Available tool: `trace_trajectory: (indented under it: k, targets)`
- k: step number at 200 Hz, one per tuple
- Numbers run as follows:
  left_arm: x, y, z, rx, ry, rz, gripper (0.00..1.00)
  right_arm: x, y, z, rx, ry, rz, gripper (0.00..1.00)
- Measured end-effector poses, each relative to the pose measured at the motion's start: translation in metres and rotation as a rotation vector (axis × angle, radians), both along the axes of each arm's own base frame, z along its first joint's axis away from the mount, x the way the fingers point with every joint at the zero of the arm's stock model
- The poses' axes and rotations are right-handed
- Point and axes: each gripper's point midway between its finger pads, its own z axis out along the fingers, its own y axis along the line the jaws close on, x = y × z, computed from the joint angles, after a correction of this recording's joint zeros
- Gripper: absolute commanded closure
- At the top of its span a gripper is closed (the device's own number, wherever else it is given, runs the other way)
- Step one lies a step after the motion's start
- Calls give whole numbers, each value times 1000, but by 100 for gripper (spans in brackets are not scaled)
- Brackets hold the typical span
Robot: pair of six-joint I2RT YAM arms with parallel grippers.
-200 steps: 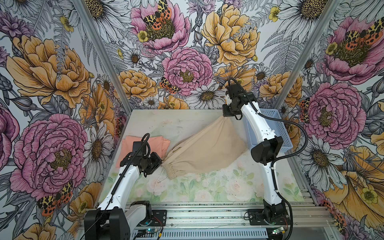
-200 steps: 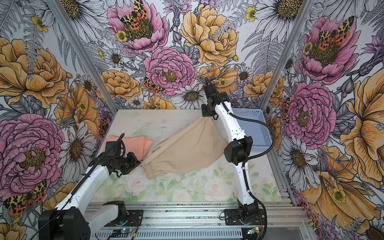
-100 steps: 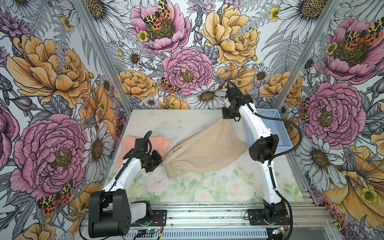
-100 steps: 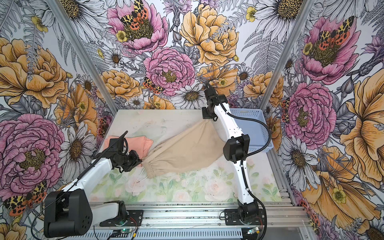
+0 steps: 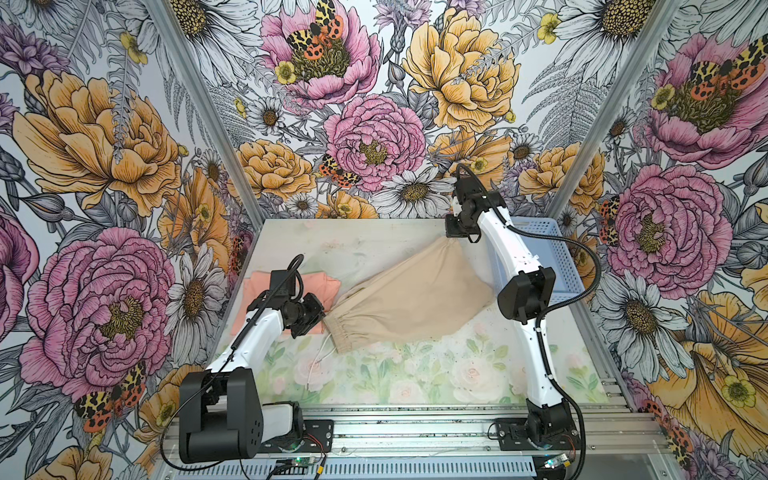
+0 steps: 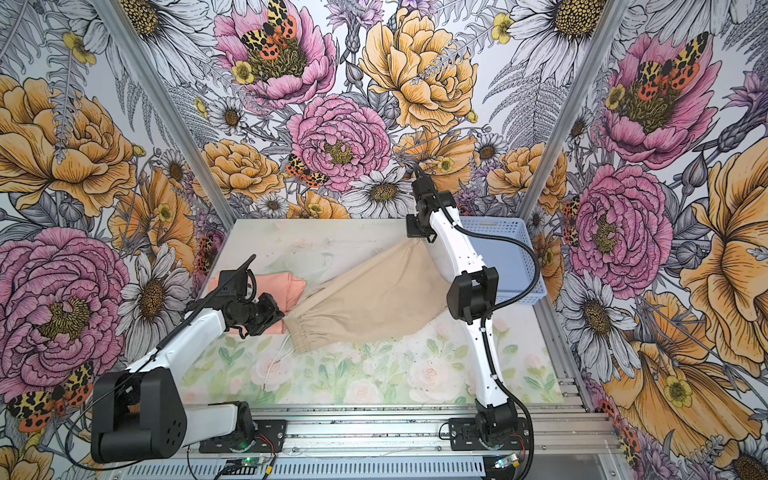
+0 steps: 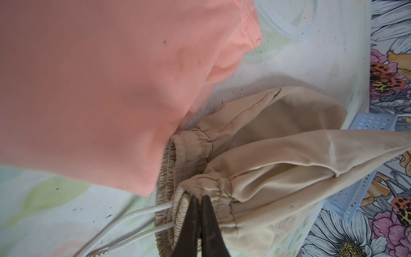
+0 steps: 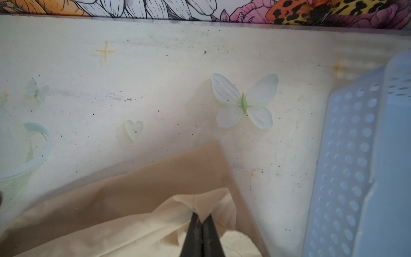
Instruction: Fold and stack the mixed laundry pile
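My right gripper next brings the lifted hem corner down onto its hem end [image 8: 212,169] and releases it, as the lower leg lies flat on the tabletop below.
The beige shorts [image 5: 415,295] [image 6: 365,299] hang stretched between my two grippers over the middle of the table. My left gripper [image 5: 323,320] [image 7: 199,198] is shut on their gathered elastic waistband [image 7: 200,142]. My right gripper [image 5: 453,240] [image 8: 201,217] is shut on a leg-hem corner near the back. The white drawstring [image 5: 320,357] [image 7: 142,213] trails onto the table. The peach-pink T-shirt [image 5: 322,291] [image 6: 291,286] [image 7: 100,89] lies folded at the left, right beside the waistband and partly hidden by my left arm.
A light blue perforated basket [image 5: 544,249] [image 6: 507,257] [image 8: 355,155] stands at the back right, just beyond my right arm. Flowered walls close in the table on three sides. Aluminium rails [image 5: 415,419] run along the front edge.
My right gripper has carried the hem corner slightly toward the front and lower. My left arm's elbow has swung up by the front rail while its gripper edged right, holding the waistband.
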Motion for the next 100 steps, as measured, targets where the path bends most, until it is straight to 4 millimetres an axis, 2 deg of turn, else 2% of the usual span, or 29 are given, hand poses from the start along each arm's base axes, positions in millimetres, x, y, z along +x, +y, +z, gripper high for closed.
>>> trace_trajectory:
  k: [48, 60, 73, 85, 100]
  targets:
    - [4, 4, -12, 20, 20, -4, 100, 5, 3, -22, 3, 24, 0, 100]
    - [5, 5, -14, 24, 22, -3, 95, 7, 3, -24, 6, 23, -4, 76]
    - [5, 7, -16, 35, 29, 3, 93, 10, 2, -24, 5, 14, -15, 57]
    - [5, 9, -17, 44, 29, 9, 85, 14, -1, -23, -2, 1, -27, 46]
    - [6, 13, -17, 63, 26, 13, 71, 18, -7, -21, -18, -17, -37, 40]
